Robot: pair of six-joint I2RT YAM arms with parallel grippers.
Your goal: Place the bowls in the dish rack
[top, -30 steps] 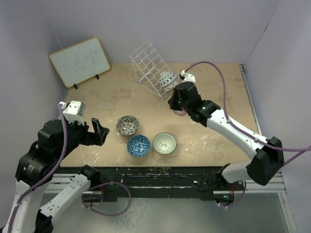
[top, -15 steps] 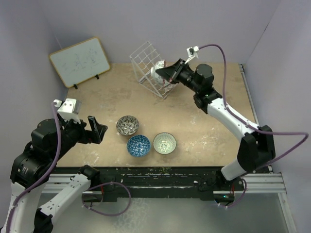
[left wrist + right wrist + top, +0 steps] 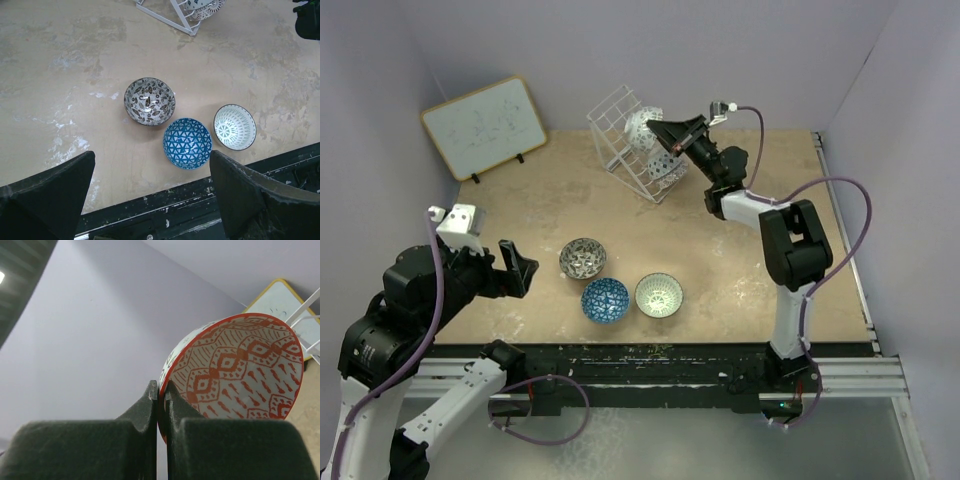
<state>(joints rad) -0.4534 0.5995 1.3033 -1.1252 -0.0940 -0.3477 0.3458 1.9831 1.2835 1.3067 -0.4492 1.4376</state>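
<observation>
The tilted red-pink bowl goes down in my right gripper onto the rack wires (image 3: pixel 649 154) beside the light blue bowl next for release, as those wires lie below the gripper.
My right gripper (image 3: pixel 658 132) is shut on the rim of the red-pink bowl (image 3: pixel 640 127) and holds it tilted at the top of the white wire dish rack (image 3: pixel 613 118). In the right wrist view the fingers (image 3: pixel 161 390) pinch the bowl's rim (image 3: pixel 240 365). A light blue bowl (image 3: pixel 666 168) sits low in the rack. The grey-silver bowl (image 3: pixel 583 257), the dark blue bowl (image 3: pixel 605 299) and the pale green-white bowl (image 3: pixel 659 294) stand on the table near the front. My left gripper (image 3: pixel 515 268) is open and empty, raised left of them; its view shows all three: grey-silver (image 3: pixel 149 101), dark blue (image 3: pixel 187 142), green-white (image 3: pixel 235 126).
A wood-framed whiteboard (image 3: pixel 485 125) leans at the back left. The table's black front edge (image 3: pixel 165 200) lies just below the bowls. The rack's corner (image 3: pixel 170 11) shows at the top of the left wrist view. Purple walls close in the back and sides.
My right arm has swung up and back from the table right of the rack, carrying the red-pink bowl to the rack's top. The left arm has barely moved.
</observation>
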